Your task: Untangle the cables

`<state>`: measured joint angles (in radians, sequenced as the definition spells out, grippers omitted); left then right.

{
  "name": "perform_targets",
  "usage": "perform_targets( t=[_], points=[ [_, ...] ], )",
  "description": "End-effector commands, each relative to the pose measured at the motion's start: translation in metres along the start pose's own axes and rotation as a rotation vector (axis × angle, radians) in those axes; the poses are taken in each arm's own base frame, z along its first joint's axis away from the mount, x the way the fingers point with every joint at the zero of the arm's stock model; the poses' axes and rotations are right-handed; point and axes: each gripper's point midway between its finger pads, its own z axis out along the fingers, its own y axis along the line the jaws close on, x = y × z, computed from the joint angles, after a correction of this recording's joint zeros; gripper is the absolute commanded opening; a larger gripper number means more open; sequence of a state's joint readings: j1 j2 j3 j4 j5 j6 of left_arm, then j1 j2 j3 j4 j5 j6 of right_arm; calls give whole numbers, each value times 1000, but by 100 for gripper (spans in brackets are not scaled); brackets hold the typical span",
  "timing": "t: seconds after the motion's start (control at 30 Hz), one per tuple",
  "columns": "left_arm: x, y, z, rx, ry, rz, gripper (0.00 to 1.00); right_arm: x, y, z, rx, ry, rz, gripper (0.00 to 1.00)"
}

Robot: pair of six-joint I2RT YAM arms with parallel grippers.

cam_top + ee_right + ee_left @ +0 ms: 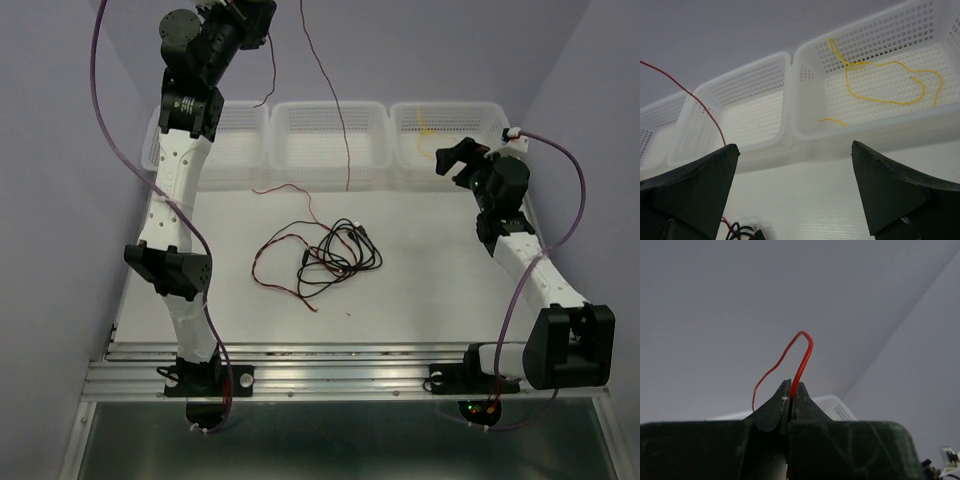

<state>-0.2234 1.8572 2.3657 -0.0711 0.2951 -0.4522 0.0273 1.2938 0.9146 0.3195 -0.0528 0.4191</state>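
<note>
I need to lower my left gripper next over the empty middle basket [333, 140], below it and to its right in the top view, and let go of the red cable.
My left gripper [248, 18] is raised high at the back left and is shut on the red cable [805, 347], which loops out above its closed fingertips [791, 386]. The red cable [338, 110] hangs down in long strands, its ends free in the air, while another red cable lies tangled with the black cable [340, 255] in a loose pile on the table. My right gripper [455, 160] is open and empty, above the table in front of the right basket. The yellow cable [880, 95] lies in that basket and also shows in the top view [430, 130]. The black cable's end [742, 232] shows in the pile.
Three white mesh baskets stand in a row along the back edge: left [235, 125], middle [300, 150] and right [470, 125]. Walls close in the table on the left, back and right. Thick purple cables run along both arms.
</note>
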Motion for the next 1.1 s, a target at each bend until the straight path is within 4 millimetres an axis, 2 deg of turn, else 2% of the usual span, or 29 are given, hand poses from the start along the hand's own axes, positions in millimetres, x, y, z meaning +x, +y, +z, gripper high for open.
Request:
perform_targets(
  t=[0.0, 0.1, 0.17, 0.23, 0.3, 0.33, 0.4, 0.43, 0.47, 0.53, 0.57, 0.73, 0.77, 0.83, 0.97, 1.07],
  points=[
    [-66, -43, 7, 160, -247, -50, 0, -17, 4, -11, -9, -57, -18, 100],
    [-67, -27, 21, 128, -337, -87, 0, -9, -1, -10, 4, -36, -21, 100],
    [-62, -7, 32, 48, -382, -116, 0, 1, -4, -7, 10, -1, -18, 100],
    [-27, 21, 56, -2, -369, -137, 0, 12, -4, -7, -7, 34, -21, 100],
    [-5, 37, 70, -44, -356, -148, 0, 19, -6, -7, -3, 50, -15, 100],
    [24, 51, 83, -67, -320, -154, 0, 26, -9, -8, 0, 66, -20, 100],
    [50, 62, 94, -81, -286, -168, 0, 30, -12, -8, 9, 73, -26, 100],
    [61, 74, 98, -120, -288, -175, 0, 33, -13, -8, 11, 79, -30, 100],
    [89, 84, 106, -145, -253, -182, 0, 36, -16, -8, 18, 88, -32, 100],
    [113, 93, 112, -171, -232, -170, 0, 40, -19, -7, 30, 98, -33, 100],
    [135, 103, 116, -192, -204, -161, 0, 43, -20, -7, 29, 104, -33, 100],
    [187, 115, 120, -228, -127, -163, 0, 55, -24, -2, 40, 135, -7, 100],
    [202, 122, 118, -240, -93, -166, 0, 56, -24, -1, 39, 139, -5, 100],
    [219, 122, 115, -237, -59, -172, 0, 61, -25, 1, 38, 153, -4, 100],
    [268, 126, 100, -264, 38, -152, 0, 68, -29, 1, 48, 165, -2, 100],
    [290, 124, 90, -269, 83, -144, 0, 71, -31, 1, 49, 173, -6, 100]
  ],
)
